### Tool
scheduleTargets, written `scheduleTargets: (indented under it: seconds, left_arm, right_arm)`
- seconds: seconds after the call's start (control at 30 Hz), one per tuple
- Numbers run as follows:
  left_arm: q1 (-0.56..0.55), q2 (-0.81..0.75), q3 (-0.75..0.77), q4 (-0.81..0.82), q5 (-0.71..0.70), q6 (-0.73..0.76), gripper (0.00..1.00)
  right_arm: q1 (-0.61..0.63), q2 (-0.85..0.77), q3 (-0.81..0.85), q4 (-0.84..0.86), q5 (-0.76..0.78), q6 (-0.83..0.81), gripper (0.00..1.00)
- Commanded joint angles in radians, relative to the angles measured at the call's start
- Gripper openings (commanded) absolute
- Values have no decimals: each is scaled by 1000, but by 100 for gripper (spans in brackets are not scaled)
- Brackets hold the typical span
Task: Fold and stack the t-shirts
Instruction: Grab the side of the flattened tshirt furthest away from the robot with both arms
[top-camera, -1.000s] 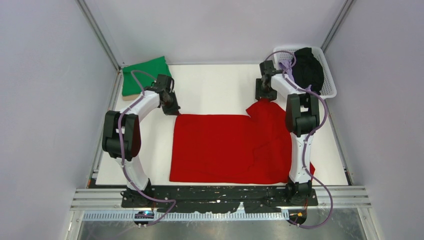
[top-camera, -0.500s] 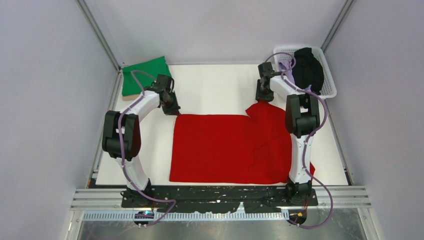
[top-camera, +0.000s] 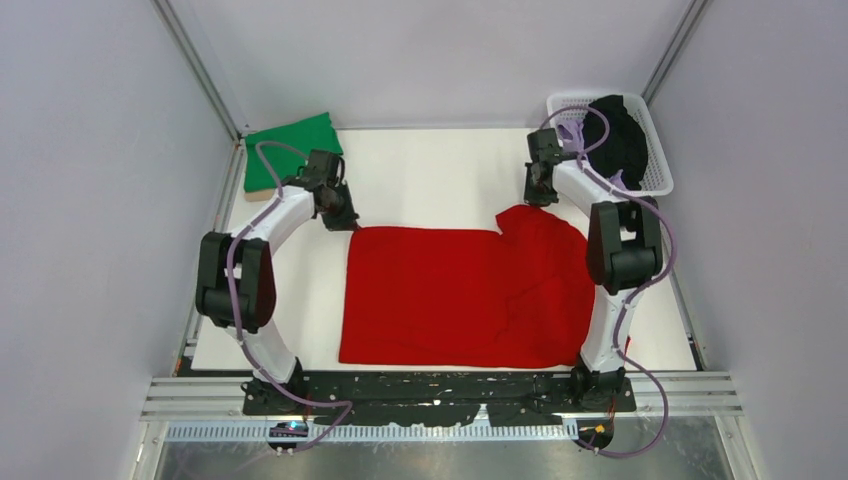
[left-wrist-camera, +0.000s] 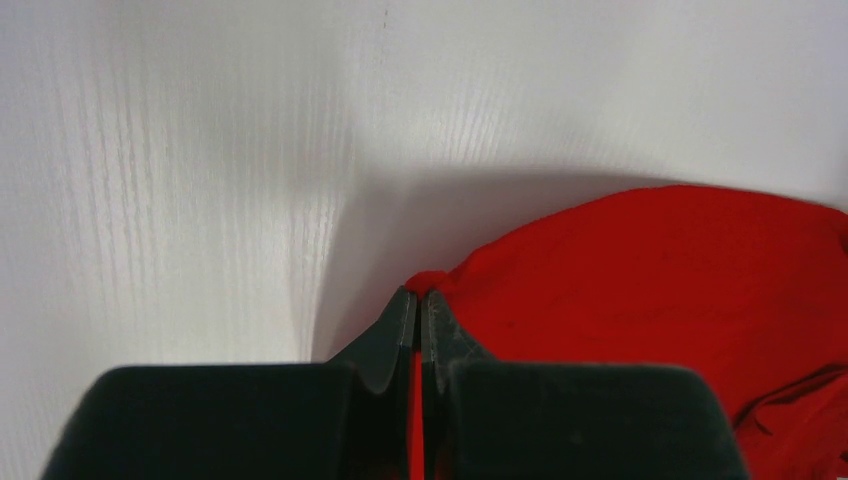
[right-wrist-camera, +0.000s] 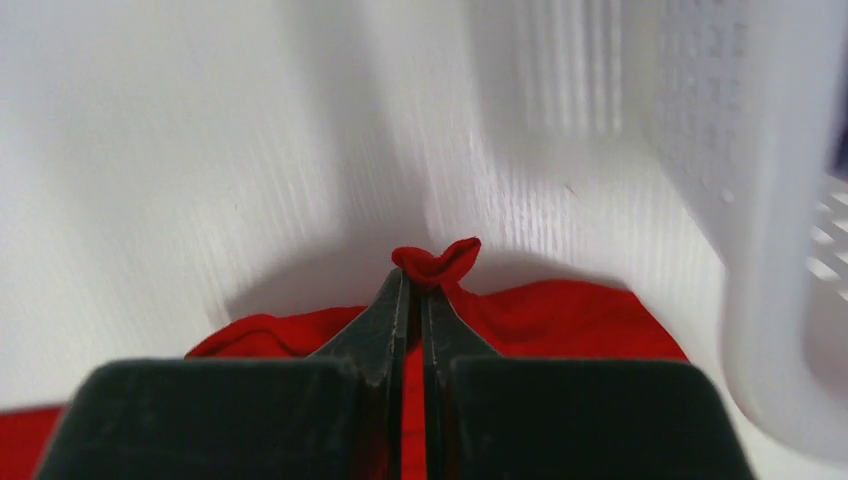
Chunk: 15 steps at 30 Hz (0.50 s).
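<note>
My right gripper moves back over the red t-shirt toward the t-shirt's near edge next, then releases, since both grippers hold the t-shirt's far edge.
The bright red t-shirt (top-camera: 460, 295) lies spread across the white table, one sleeve bunched at its far right. My left gripper (top-camera: 350, 222) is shut on the shirt's far left corner; in the left wrist view red cloth (left-wrist-camera: 660, 260) is pinched between the black fingers (left-wrist-camera: 400, 330). My right gripper (top-camera: 537, 198) is shut on the far right edge; in the right wrist view a small red fold (right-wrist-camera: 436, 262) sticks out past the fingertips (right-wrist-camera: 395, 310). A folded green t-shirt (top-camera: 290, 150) sits at the far left corner.
A white basket (top-camera: 655, 160) at the far right corner holds a black garment (top-camera: 612, 135) with a bit of lavender cloth beside it. In the right wrist view the basket wall (right-wrist-camera: 740, 200) stands close on the right. Enclosure walls flank the table (top-camera: 430, 180).
The right gripper has closed on the red shirt's far right edge and shifted slightly right towards the basket. The left gripper stays shut on its corner.
</note>
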Motion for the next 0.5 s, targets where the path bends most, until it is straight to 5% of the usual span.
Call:
scheduleTargets:
  seconds: [0.0,0.47]
  left_arm:
    - [-12,-114,-54,41,16,17,0]
    - [-52,-356,-276,70,3,15,0]
  right_arm:
    - [0,-205,-101,48,4,-7,5]
    - [36,-735,-498,-120,88,83,5]
